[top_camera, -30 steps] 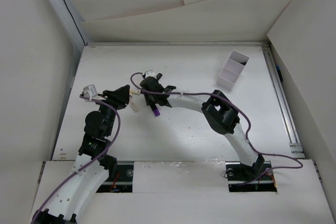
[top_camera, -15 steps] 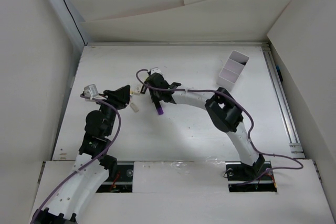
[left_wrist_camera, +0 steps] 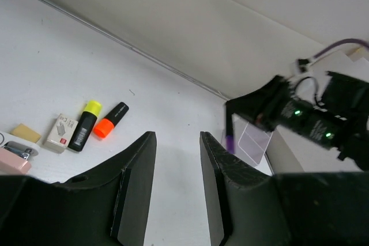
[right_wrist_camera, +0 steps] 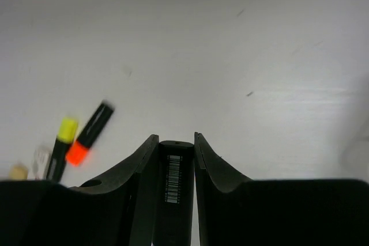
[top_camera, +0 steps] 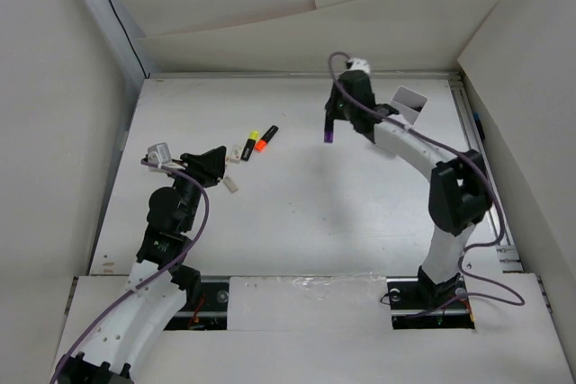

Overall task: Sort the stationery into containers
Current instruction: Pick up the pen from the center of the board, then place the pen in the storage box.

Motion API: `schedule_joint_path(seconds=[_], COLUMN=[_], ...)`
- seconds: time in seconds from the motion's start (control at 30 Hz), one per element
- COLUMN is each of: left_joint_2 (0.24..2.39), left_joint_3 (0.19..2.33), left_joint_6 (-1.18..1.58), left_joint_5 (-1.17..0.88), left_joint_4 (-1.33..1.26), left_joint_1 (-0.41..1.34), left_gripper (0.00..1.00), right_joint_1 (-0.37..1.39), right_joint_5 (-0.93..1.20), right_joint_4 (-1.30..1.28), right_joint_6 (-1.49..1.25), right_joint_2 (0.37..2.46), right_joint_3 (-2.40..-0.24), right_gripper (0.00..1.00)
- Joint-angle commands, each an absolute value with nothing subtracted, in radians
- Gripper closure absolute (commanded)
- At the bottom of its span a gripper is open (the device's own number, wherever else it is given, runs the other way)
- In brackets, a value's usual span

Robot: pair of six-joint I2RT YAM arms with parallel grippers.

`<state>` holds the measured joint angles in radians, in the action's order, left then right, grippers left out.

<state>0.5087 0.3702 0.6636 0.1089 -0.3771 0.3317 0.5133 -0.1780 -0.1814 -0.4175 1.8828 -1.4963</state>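
The tray's far section (top_camera: 409,100) is open. I need to swing my right gripper to the right in the top view next and turn it over that section to let go of the highlighter.
My right gripper (top_camera: 333,121) is shut on a black highlighter with a purple cap (top_camera: 328,135) and holds it above the table, just left of the pale divided tray (top_camera: 410,99). In the right wrist view the jaws (right_wrist_camera: 174,140) clamp its black barcoded body (right_wrist_camera: 174,180). An orange-capped marker (top_camera: 267,138) and a yellow-capped marker (top_camera: 249,147) lie side by side at the left middle; both also show in the left wrist view (left_wrist_camera: 111,120) (left_wrist_camera: 85,124). My left gripper (top_camera: 216,158) is open and empty just left of them, its jaws (left_wrist_camera: 176,137) apart.
A small white eraser box (top_camera: 235,152) lies beside the yellow marker, and another small pale item (top_camera: 231,183) lies nearer. A tan eraser (left_wrist_camera: 26,132) and a pink item (left_wrist_camera: 14,162) show at the left of the left wrist view. White walls enclose the table.
My right arm has swung from the left middle of the table to the far right with the purple-capped marker, uncovering the yellow and orange markers. The left arm has not moved.
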Motion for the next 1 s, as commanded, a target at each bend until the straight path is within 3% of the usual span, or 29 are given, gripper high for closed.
schedule_joint_path(seconds=[0.0,0.13,0.37,0.53,0.97], left_joint_2=[0.518,0.518,0.555,0.565,0.615], left_joint_3=[0.383,0.383,0.383,0.393,0.393], left_joint_6=[0.66,0.66,0.66,0.641,0.641], left_joint_5=[0.086,0.075,0.074,0.083,0.086], left_joint_4=[-0.442,-0.442,-0.453,-0.456,-0.465], left_joint_1=[0.33,0.33,0.33,0.33,0.33], left_gripper=[0.67,0.67,0.67,0.67,0.67], right_joint_1=[0.422,0.26,0.098,0.089,0.155], right_joint_5=[-0.359,-0.542,-0.713,-0.816,-0.989], right_joint_4=[-0.071,0.035,0.109,0.222,0.607], right_joint_6=[-0.468,-0.491,-0.453,-0.304,0.087], right_joint_2=[1.76,1.706,1.825,1.917,2.033], right_joint_3=[-1.493,-1.453,-1.581,-1.66,-1.615], right_gripper=[0.87,0.87,0.88,0.9,0.9])
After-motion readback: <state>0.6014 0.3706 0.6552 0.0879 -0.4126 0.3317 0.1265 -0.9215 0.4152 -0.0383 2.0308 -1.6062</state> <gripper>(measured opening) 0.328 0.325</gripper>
